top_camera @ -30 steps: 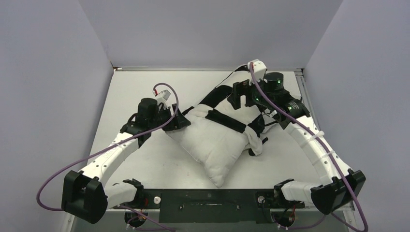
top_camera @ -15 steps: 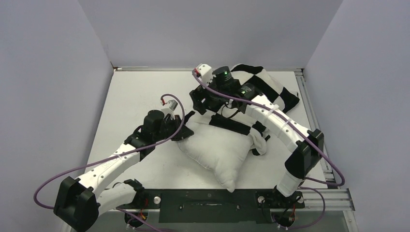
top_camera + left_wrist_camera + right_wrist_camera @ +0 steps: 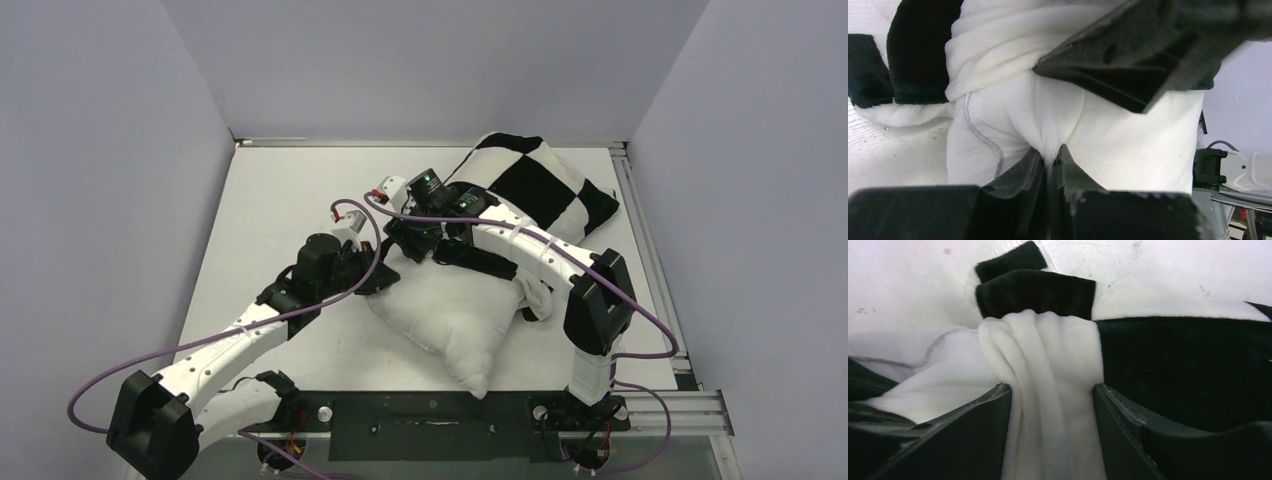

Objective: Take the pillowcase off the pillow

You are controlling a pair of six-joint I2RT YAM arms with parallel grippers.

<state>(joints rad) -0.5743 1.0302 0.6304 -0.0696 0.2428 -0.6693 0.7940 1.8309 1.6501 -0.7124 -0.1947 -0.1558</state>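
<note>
My left gripper should next pull toward bare tabletop to its left in the top view and release the pillow's corner, since the pillow's far end is still covered.
The plain white pillow (image 3: 455, 315) lies mid-table, its near half bare. The black-and-white checkered pillowcase (image 3: 545, 185) still covers its far end at the back right, and its rim is bunched across the pillow's middle (image 3: 485, 262). My left gripper (image 3: 380, 277) is shut on a pinch of the pillow's smooth white fabric (image 3: 1013, 120) at its left corner. In the left wrist view the jaws (image 3: 1050, 152) meet on that fold. My right gripper (image 3: 410, 250) sits just behind it. Its fingers (image 3: 1051, 390) press both sides of a gathered fold of the fuzzy pillowcase (image 3: 1048, 350).
The white table (image 3: 280, 190) is boxed in by grey walls on the left, back and right. A metal rail (image 3: 650, 255) runs along its right edge. My right forearm (image 3: 530, 245) stretches over the pillowcase. Purple cables (image 3: 200, 340) loop off both arms.
My right arm swung from the back right to the bunched pillowcase rim beside the left gripper, and its jaws closed in around a fold. The left gripper shut on the pillow's corner.
</note>
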